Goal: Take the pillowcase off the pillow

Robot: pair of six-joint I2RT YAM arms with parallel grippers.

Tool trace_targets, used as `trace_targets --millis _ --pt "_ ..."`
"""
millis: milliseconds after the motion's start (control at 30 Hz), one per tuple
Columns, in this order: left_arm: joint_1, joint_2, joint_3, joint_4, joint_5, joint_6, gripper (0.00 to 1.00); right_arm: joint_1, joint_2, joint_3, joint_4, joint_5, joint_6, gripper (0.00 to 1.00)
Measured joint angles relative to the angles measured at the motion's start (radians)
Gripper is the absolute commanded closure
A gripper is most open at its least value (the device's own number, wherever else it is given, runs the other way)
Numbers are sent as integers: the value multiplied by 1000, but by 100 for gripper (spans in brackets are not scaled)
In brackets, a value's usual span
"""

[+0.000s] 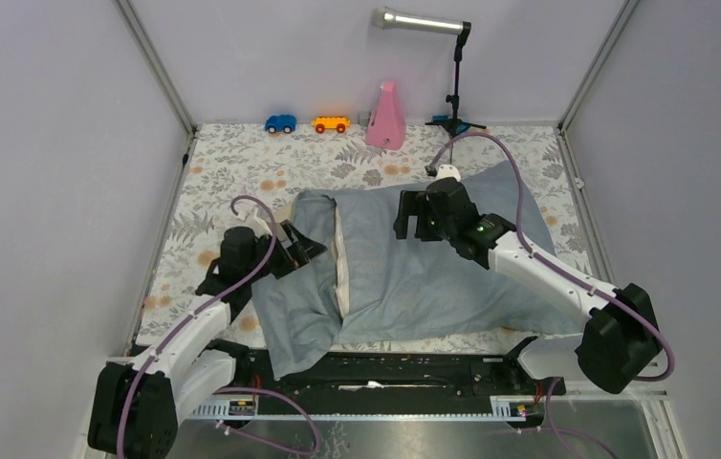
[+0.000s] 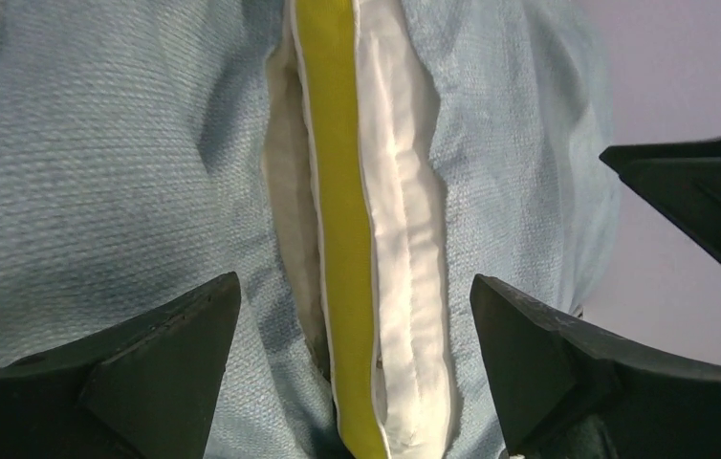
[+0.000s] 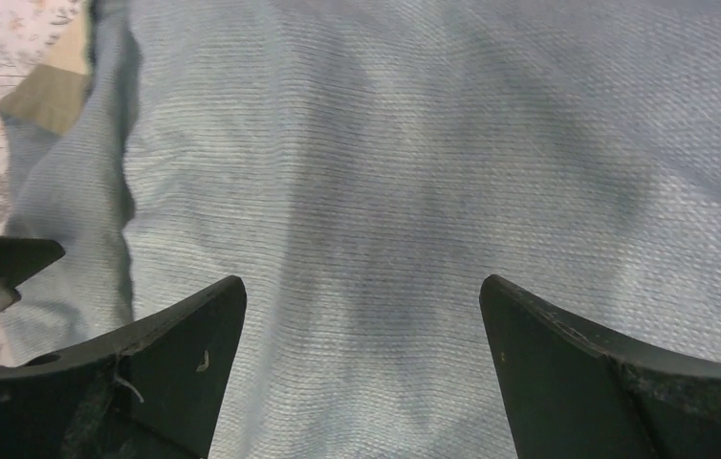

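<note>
I should next lower my right gripper and pull it slightly back onto the pillowcase's upper layer (image 1: 399, 252) (image 3: 361, 306) beside the cream part of the pillow, because the pillowcase still covers nearly all of the pillow.
The blue-grey pillowcase (image 1: 424, 268) lies across the middle of the table with the pillow inside it. A cream strip of the pillow (image 1: 340, 263) shows at the case's mouth on the left. In the left wrist view that strip is the cream pillow (image 2: 400, 220) with its yellow piping (image 2: 338, 191), the pillowcase (image 2: 98, 172) lying on both sides of it. My left gripper (image 2: 357, 306) (image 1: 296, 247) is open right over the exposed edge. My right gripper (image 1: 412, 222) (image 3: 361, 306) is open just above the pillowcase (image 3: 414, 143). A beige band (image 3: 51, 96) shows at the case's end.
A floral cloth (image 1: 232, 163) covers the table. Along the back edge stand a blue toy car (image 1: 280, 123), an orange toy car (image 1: 330, 123), a pink cone-shaped object (image 1: 387, 117) and a microphone stand (image 1: 454, 76). Grey walls close in both sides.
</note>
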Motion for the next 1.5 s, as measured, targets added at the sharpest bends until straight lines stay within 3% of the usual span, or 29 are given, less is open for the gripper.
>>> trace_targets --millis 333,467,600,733,833,1033,1133,1500 --pt "-141 57 -54 151 -13 12 2 -17 -125 -150 -10 -27 27 0" --pt "-147 92 -87 224 -8 11 2 -1 -103 -138 -16 -31 47 0" --pt "-147 135 -105 287 -3 26 4 47 -67 -124 -27 -20 58 9" --pt "-147 164 -116 346 2 45 5 82 -32 -111 -42 -9 68 10" --pt "-147 185 -117 374 3 51 8 97 0 -92 -43 -10 72 28" --pt "-147 193 -117 396 3 67 9 114 20 -76 -51 -6 77 74" --pt "-147 193 -117 396 3 79 10 115 16 -74 -60 18 79 90" --pt "-147 270 -117 478 16 100 10 119 -163 -97 -52 174 63 100"
